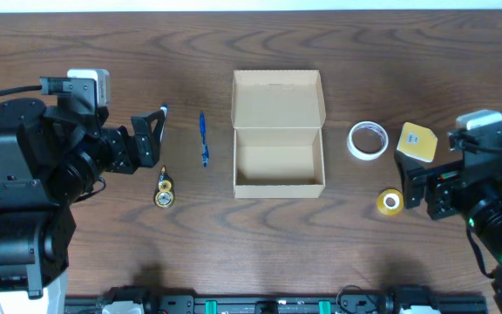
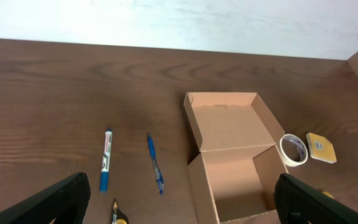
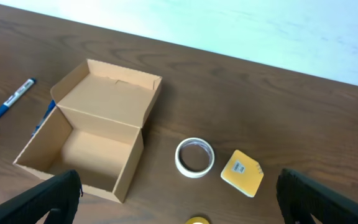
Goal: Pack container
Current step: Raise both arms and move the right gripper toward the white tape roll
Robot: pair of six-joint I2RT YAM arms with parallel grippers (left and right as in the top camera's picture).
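Observation:
I should next bring my right gripper outward and down onto the white tape ring's rim on the box side (image 1: 352,142) (image 3: 178,159). The ring's open middle has room for a finger.
The container, a tan cardboard box (image 1: 236,161), stands open at the table's centre with its lid flap (image 1: 277,98) folded back; its inside looks empty. It also shows in the left wrist view (image 2: 201,183) and the right wrist view (image 3: 130,172). My left gripper (image 1: 147,139) is open and empty, left of the box, above a blue marker (image 2: 106,158) and near a blue pen (image 1: 204,139). My right gripper (image 1: 413,183) is open and empty, right of the box, near a white tape ring (image 1: 368,140), a yellow square pad (image 1: 418,141) and a yellow tape roll (image 1: 390,201).
A small yellow-and-black tool (image 1: 164,194) lies in front of the left gripper's fingers. The marker (image 1: 163,112) is partly hidden under the left gripper in the overhead view. The table's far edge meets a white surface (image 2: 166,22).

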